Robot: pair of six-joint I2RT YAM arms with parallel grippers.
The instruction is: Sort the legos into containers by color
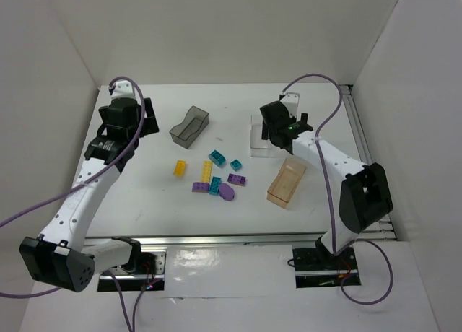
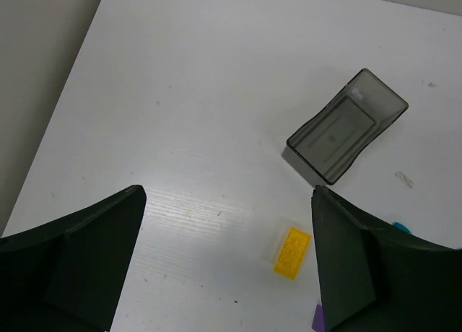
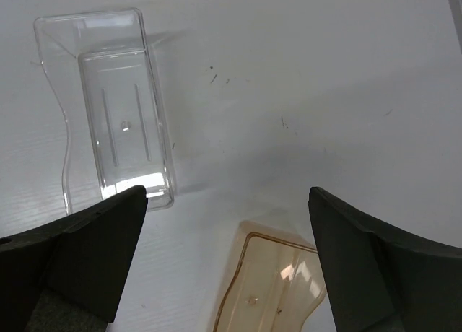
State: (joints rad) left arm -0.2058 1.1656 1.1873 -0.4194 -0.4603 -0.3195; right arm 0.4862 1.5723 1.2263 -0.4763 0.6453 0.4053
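The teal lego nearest the grey container lies below the right gripper, to its left in the top view, so the right gripper will come down across onto that lego next.
Several legos lie loose mid-table: two yellow [image 1: 180,167] [image 1: 206,170], three teal [image 1: 216,157] [image 1: 235,164] [image 1: 215,185] and three purple [image 1: 236,179] [image 1: 200,187] [image 1: 227,192]. The dark grey container [image 1: 189,126], the clear container [image 1: 260,138] and the amber container [image 1: 286,182] are empty. My left gripper [image 1: 149,124] is open and empty above the table, left of the grey container [image 2: 346,126]; a yellow lego [image 2: 291,251] lies below it, close to the right finger [image 2: 346,260]. My right gripper [image 1: 278,138] is open and empty, above the clear container [image 3: 108,108] and the amber container [image 3: 271,289].
White walls enclose the table on the left, back and right. A metal rail [image 1: 231,239] runs along the near edge by the arm bases. Purple cables [image 1: 317,79] loop over both arms.
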